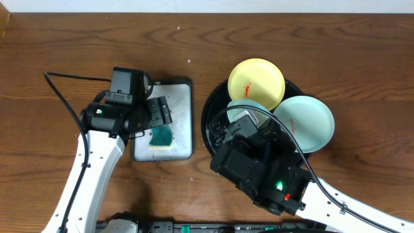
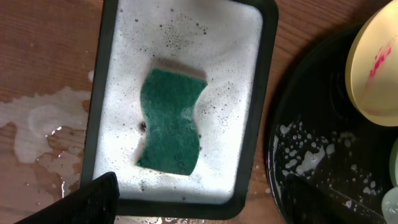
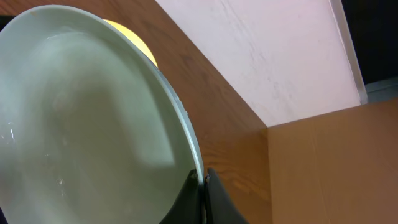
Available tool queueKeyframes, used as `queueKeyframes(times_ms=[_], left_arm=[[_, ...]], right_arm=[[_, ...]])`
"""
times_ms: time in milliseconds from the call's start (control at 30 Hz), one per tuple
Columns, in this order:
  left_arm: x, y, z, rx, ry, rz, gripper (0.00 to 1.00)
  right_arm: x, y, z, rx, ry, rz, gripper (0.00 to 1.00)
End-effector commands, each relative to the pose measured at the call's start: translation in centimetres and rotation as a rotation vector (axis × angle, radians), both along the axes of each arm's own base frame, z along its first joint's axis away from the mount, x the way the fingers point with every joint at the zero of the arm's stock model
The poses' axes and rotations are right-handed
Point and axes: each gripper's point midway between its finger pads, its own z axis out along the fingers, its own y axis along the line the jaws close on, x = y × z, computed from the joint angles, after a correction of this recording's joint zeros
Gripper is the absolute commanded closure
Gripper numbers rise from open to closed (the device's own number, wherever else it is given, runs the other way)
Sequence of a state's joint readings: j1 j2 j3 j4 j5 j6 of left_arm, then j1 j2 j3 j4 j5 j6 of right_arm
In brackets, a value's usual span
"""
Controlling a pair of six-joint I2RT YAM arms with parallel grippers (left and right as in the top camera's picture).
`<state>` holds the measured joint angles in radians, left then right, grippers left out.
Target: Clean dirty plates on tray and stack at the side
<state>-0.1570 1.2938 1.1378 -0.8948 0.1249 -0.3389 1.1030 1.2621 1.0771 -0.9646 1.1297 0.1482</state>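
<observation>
The tabletop is clear to the right of my right gripper in the overhead view, so I will carry the plate past the smeared mint one, lower it and let go.
My right gripper is shut on the rim of a pale mint-blue plate, which it holds tilted on edge. From overhead this plate shows only partly under the right arm, over the black tray. A yellow plate with a red smear lies at the tray's back. Another mint plate with an orange smear rests on its right side. My left gripper hangs open above the near end of the small grey tray. The teal sponge lies there in foam, untouched.
Water is spilled on the wood left of the small grey tray. Foam specks dot the black tray. A pale wall stands beyond the table's far edge. The left arm's cable loops through the air beside the arm.
</observation>
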Motion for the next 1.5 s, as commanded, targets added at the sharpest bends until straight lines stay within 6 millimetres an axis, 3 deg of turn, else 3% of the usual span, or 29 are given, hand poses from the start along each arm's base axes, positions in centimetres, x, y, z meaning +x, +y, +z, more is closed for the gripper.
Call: queueKeyframes(times_ms=[0,100,200,300,400,500,600,700,767,867,933,1067,1467], left_arm=[[0.0,0.2,0.2,0.004,-0.002,0.002,0.16],[0.0,0.2,0.2,0.004,-0.002,0.002,0.16],[0.0,0.2,0.2,0.004,-0.002,0.002,0.16],[0.0,0.2,0.2,0.004,-0.002,0.002,0.16],[0.0,0.2,0.2,0.004,-0.002,0.002,0.16],[0.0,0.2,0.2,0.004,-0.002,0.002,0.16],[0.0,0.2,0.2,0.004,-0.002,0.002,0.16],[0.0,0.2,0.2,0.004,-0.002,0.002,0.16],[0.0,0.2,0.2,0.004,-0.002,0.002,0.16],[0.0,0.2,0.2,0.004,-0.002,0.002,0.16],[0.0,0.2,0.2,0.004,-0.002,0.002,0.16],[0.0,0.2,0.2,0.004,-0.002,0.002,0.16],[0.0,0.2,0.2,0.004,-0.002,0.002,0.16]], right_arm=[[0.0,0.0,1.0,0.018,-0.026,-0.004,0.99],[0.3,-1.5,1.8,-0.014,-0.071,-0.064,0.99],[0.0,-0.4,-0.2,0.028,0.049,-0.004,0.99],[0.3,-2.4,1.0,0.049,-0.052,-0.114,0.99],[0.2,-0.8,-0.9,0.085,0.075,-0.040,0.99],[0.8,-2.8,0.3,0.106,-0.018,-0.144,0.99],[0.4,-1.1,-1.7,0.134,0.121,-0.059,0.99],[0.9,-2.8,-1.0,0.160,0.049,-0.152,0.99],[0.8,-1.6,-1.9,0.177,0.120,-0.100,0.99],[1.4,-2.7,-1.0,0.176,0.055,-0.152,0.99],[1.2,-1.8,-1.8,0.194,0.114,-0.111,0.99],[1.2,-2.6,-1.6,0.182,0.096,-0.144,0.99],[1.2,-2.7,-1.7,0.188,0.097,-0.148,0.99]])
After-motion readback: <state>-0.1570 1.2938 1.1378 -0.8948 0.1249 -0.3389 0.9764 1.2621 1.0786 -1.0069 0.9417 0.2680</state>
